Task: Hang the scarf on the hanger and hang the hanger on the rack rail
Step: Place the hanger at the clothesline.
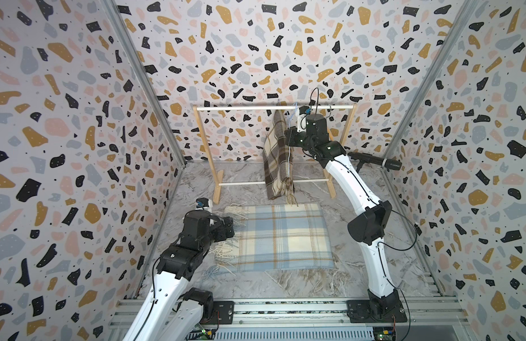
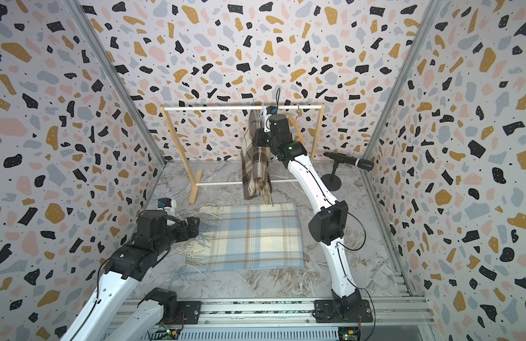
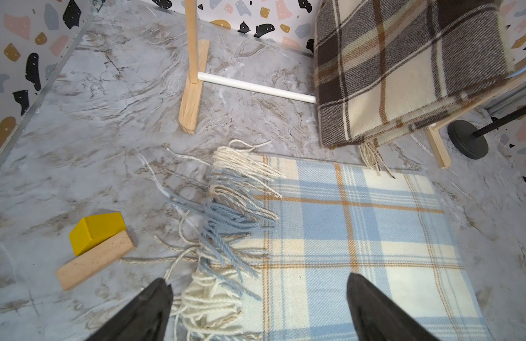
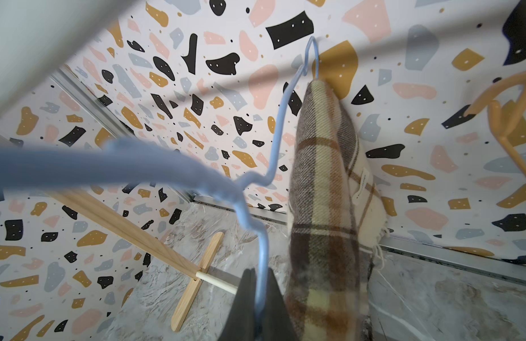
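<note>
The blue hanger's hook already reaches the white bar (image 1: 296,107), so the right gripper next moves slightly down, settles the hook onto it and releases the hanger's wire.
A blue-and-cream plaid scarf (image 1: 285,236) (image 2: 255,236) (image 3: 359,236) lies folded flat on the marble table, its fringe toward the left arm. My left gripper (image 1: 230,226) (image 2: 195,226) (image 3: 258,280) hovers open over that fringed edge, one finger on each side of the corner, holding nothing. My right gripper (image 1: 289,137) (image 2: 260,138) (image 4: 260,271) is raised by the wooden rack (image 1: 241,108) (image 2: 211,108), shut on the wire of a thin blue hanger (image 4: 273,138) (image 1: 290,156). A brown plaid scarf (image 1: 278,159) (image 2: 252,165) (image 4: 323,206) hangs right beside it.
A black microphone (image 1: 374,161) (image 2: 348,161) on a round-based stand (image 3: 467,138) sits at the back right. A yellow block (image 3: 96,231) and a plain wooden block (image 3: 93,261) lie left of the fringe. An orange hanger (image 4: 503,112) hangs further along the rail. Patterned walls enclose three sides.
</note>
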### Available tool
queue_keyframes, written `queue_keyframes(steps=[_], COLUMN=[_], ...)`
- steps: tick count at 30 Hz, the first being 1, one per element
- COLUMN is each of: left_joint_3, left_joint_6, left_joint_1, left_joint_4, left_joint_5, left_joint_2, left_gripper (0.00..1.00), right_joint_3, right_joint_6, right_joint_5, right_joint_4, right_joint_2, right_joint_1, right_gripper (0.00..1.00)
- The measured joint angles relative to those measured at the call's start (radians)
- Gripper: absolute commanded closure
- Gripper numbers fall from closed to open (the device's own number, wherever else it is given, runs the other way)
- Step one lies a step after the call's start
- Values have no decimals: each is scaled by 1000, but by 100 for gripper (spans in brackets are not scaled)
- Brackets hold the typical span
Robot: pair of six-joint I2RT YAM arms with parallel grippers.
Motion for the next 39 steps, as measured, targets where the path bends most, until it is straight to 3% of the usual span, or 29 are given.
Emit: queue_keyframes(steps=[8, 13, 17, 22, 26, 35, 39], left_joint_3=[-3, -5, -5, -3, 30, 141, 136], left_joint_6=[2, 1, -2, -16, -47, -142, -187], left_joint_1=[0, 0, 0, 0, 0, -16, -34], left_joint_4=[8, 21, 30, 66, 115, 251, 289], left_joint_5=[3, 16, 46, 116, 209, 387, 437], left_joint_2=[0, 1, 3, 19, 65, 189, 214], left_gripper=[5, 5, 6, 10, 13, 12, 9], right_joint_3=[4, 16, 17, 17, 8, -334, -467], right_joint_6=[38, 35, 20, -13, -70, -233, -326], right_joint_5=[-41, -73, -81, -87, -64, 91, 180], right_joint_4=[-18, -71, -124, -201, -275, -307, -317], right_joint_2=[1, 1, -5, -45, -133, -556, -708], right_joint_1=[-20, -26, -28, -30, -31, -31, -44], right_gripper=[100, 91, 74, 41, 24, 2, 1])
